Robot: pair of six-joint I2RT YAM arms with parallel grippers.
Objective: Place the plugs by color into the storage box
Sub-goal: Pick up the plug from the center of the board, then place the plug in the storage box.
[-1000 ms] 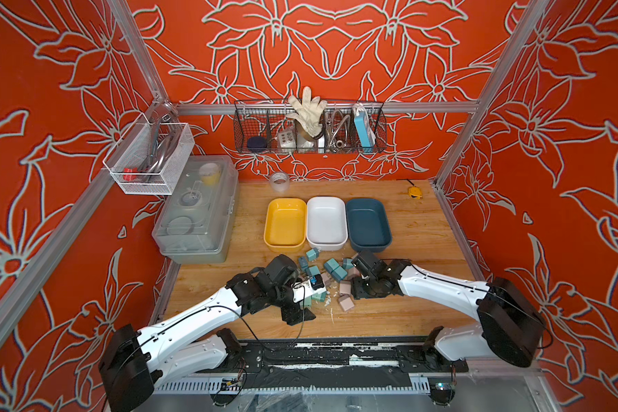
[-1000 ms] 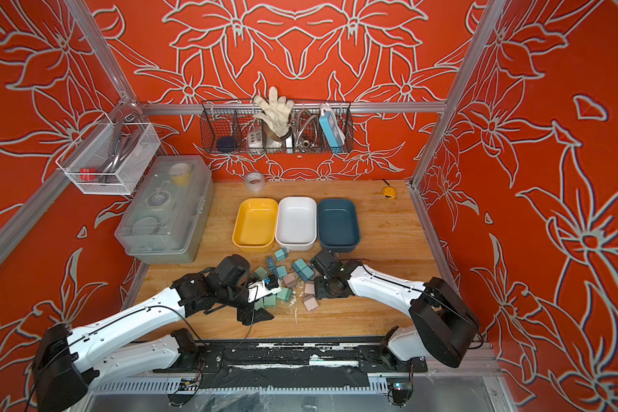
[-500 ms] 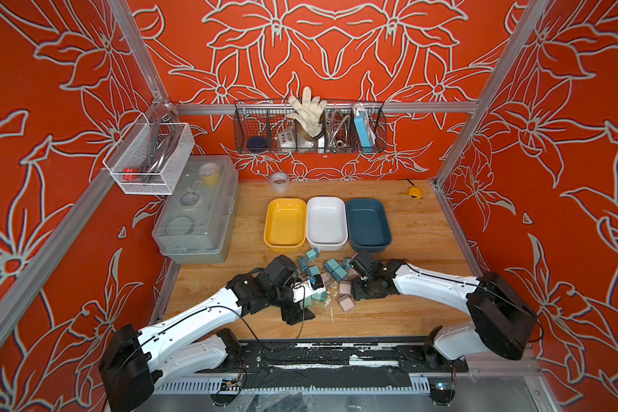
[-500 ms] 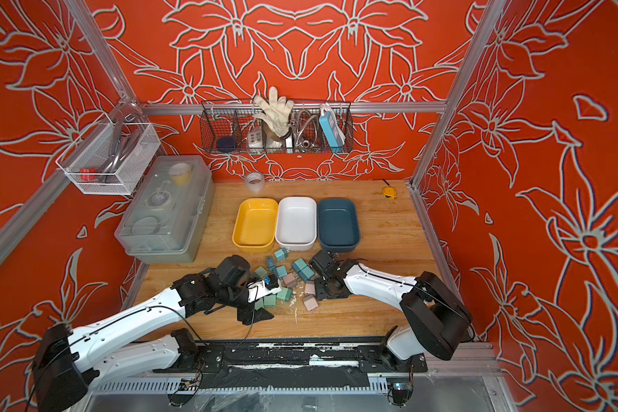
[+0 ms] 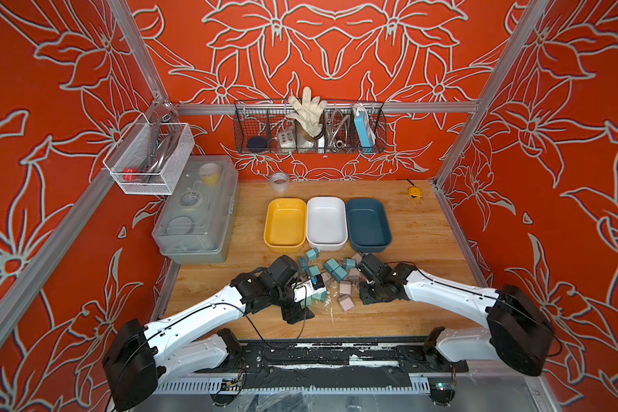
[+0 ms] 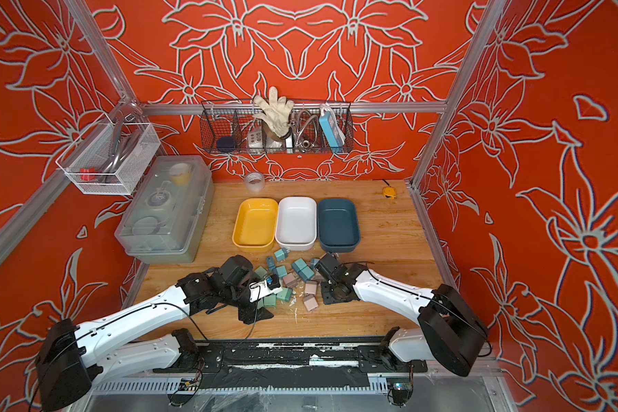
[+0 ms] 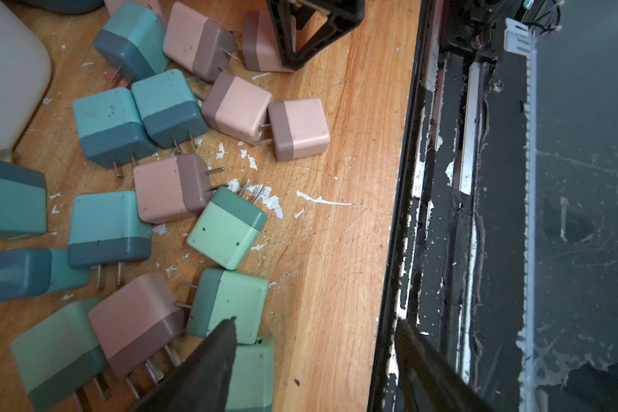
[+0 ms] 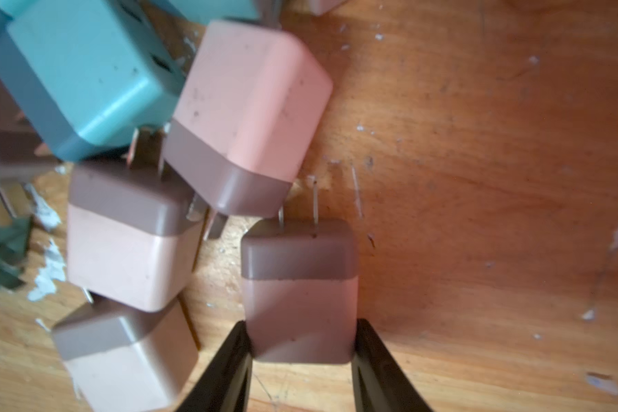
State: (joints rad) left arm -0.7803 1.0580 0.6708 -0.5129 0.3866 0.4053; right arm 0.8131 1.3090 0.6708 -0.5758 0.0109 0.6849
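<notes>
The right gripper lifts next, carries the pink plug outward over the dark blue tray (image 5: 368, 224) and releases, since that tray stands empty just outward of the heap.
Several plugs (image 5: 330, 273) in teal, mint green and pink lie heaped on the wooden table in front of three empty trays: yellow (image 5: 285, 223), white (image 5: 326, 221) and dark blue (image 5: 367, 223). My right gripper (image 8: 302, 323) is shut on a pink plug (image 8: 300, 285) at the heap's right side, a finger pressed on each flank and its prongs pointing away from me. My left gripper (image 7: 316, 321) is open at the heap's near-left side. One of its fingers overlaps a mint green plug (image 7: 232, 303), and bare wood lies between the jaws.
A translucent lidded box (image 5: 197, 214) stands at the left, with a tape roll (image 5: 279, 181) and a yellow tape measure (image 5: 414, 192) at the back. Wire baskets (image 5: 309, 128) hang on the walls. The table's front edge and a black rail (image 7: 443, 214) lie close to my left gripper.
My right gripper has shifted slightly right, away from the heap, and closed onto the pink plug. The left arm has barely moved, and its jaws have narrowed a little.
</notes>
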